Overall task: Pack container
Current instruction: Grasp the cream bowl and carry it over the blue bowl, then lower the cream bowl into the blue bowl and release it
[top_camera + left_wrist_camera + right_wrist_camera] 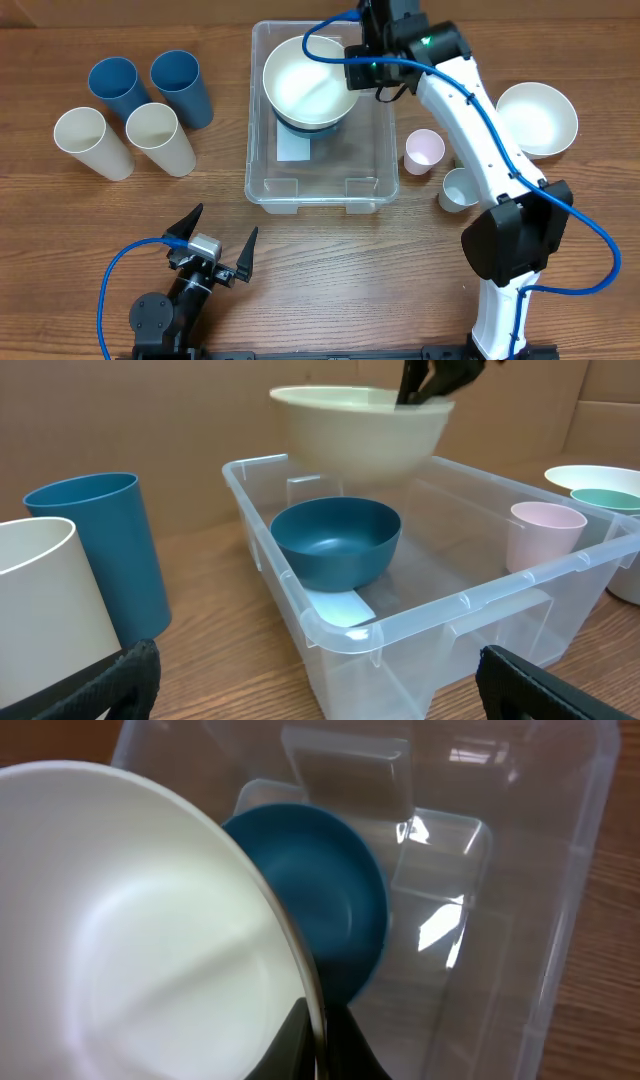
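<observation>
My right gripper has the white bowl above the open blue bowl (311,130), which is empty inside the container (322,185), and should lower it in and release its rim.
The clear plastic container (322,185) stands at the table's middle back, with a white label on its bottom; it also shows in the left wrist view (450,610) and the right wrist view (520,920). A blue bowl (336,540) sits inside it, seen too in the right wrist view (330,900). My right gripper (352,68) is shut on the rim of a white bowl (308,82), holding it above the blue bowl; the pinch shows in the right wrist view (318,1040). My left gripper (218,240) is open and empty, in front of the container.
Two blue cups (112,85) (180,85) and two cream cups (92,140) (160,138) stand at the left. A pink cup (424,150), a small white cup (458,190) and another white bowl (538,118) stand to the container's right.
</observation>
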{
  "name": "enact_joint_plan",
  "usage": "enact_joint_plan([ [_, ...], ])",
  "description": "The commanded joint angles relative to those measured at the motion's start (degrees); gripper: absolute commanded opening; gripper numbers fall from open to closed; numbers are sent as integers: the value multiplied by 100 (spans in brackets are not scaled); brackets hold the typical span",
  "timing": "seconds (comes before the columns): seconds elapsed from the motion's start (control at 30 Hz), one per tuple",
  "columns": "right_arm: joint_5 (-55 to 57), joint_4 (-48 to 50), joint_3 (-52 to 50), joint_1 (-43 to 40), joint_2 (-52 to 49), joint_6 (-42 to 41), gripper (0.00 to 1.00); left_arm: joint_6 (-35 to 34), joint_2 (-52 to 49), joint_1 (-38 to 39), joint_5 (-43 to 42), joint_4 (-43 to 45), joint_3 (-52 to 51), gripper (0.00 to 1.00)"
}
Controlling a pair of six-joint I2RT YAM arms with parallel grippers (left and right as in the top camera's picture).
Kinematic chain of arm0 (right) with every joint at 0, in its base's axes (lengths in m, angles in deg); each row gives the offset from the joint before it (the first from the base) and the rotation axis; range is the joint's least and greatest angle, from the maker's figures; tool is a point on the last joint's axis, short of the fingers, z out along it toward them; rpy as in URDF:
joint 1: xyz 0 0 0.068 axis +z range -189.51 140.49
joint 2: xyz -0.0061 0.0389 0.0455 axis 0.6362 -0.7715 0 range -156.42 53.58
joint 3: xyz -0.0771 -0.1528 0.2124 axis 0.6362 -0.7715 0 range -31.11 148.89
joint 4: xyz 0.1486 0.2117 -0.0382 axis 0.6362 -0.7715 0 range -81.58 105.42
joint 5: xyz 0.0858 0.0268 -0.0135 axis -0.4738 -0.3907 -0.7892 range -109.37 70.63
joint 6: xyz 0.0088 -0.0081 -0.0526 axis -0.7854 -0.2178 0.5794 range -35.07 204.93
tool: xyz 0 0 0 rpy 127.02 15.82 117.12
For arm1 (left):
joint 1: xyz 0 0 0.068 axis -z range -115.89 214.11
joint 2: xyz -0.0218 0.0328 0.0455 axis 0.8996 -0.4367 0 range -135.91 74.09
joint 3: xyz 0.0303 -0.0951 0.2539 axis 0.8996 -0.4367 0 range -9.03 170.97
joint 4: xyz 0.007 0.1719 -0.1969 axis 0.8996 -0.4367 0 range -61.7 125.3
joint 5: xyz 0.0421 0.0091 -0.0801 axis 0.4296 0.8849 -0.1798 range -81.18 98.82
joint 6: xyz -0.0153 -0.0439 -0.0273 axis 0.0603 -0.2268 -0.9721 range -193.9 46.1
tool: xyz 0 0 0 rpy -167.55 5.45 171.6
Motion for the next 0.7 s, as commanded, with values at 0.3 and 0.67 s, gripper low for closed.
enact_joint_plan([
  [0.3,122,1792,-1058,-31,-68,7,4,-17,48,-42,-85,2,-17,100],
  [0.67,66,1550,-1051,-31,-411,155,53,-17,44,-42,-85,2,-17,100],
])
